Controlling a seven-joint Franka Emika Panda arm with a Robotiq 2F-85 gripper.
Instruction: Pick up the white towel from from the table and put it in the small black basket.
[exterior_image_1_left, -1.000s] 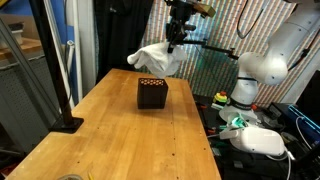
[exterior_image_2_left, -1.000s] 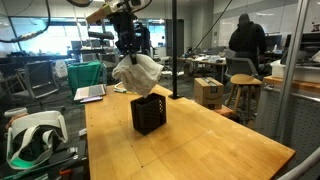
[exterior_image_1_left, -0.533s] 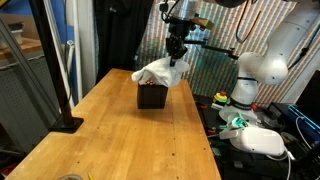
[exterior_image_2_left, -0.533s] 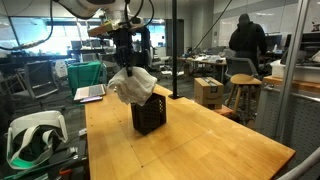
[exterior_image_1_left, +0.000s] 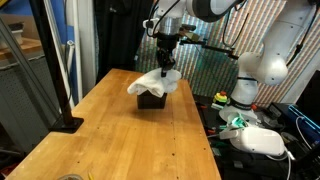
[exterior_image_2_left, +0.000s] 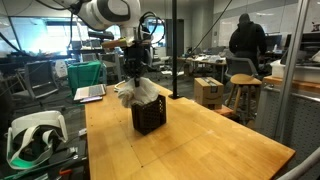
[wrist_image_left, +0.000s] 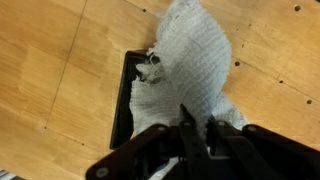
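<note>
The small black basket (exterior_image_1_left: 152, 100) (wrist_image_left: 128, 92) is below the towel, toward the left in the wrist view. My gripper will go down toward that side to release the towel.
My gripper (exterior_image_1_left: 164, 66) hangs straight above the small black basket (exterior_image_1_left: 152, 100) and is shut on the white towel (exterior_image_1_left: 156, 85). The towel drapes over the top of the basket and spills past its rim. In an exterior view the towel (exterior_image_2_left: 135, 92) rests on the basket (exterior_image_2_left: 148, 116) with the gripper (exterior_image_2_left: 134, 76) just above it. In the wrist view my fingertips (wrist_image_left: 194, 132) pinch the towel (wrist_image_left: 190, 62), and the basket's black rim (wrist_image_left: 123, 95) shows at the left beneath it.
The wooden table (exterior_image_1_left: 120, 140) carries a black stand (exterior_image_1_left: 67, 122) at one edge. A white headset (exterior_image_2_left: 35, 135) lies beside the table, and my own robot arm (exterior_image_1_left: 262, 60) stands at the table's side.
My gripper has come down and across with the towel, from above and behind the basket to right over it. The towel now lies on the basket's top.
</note>
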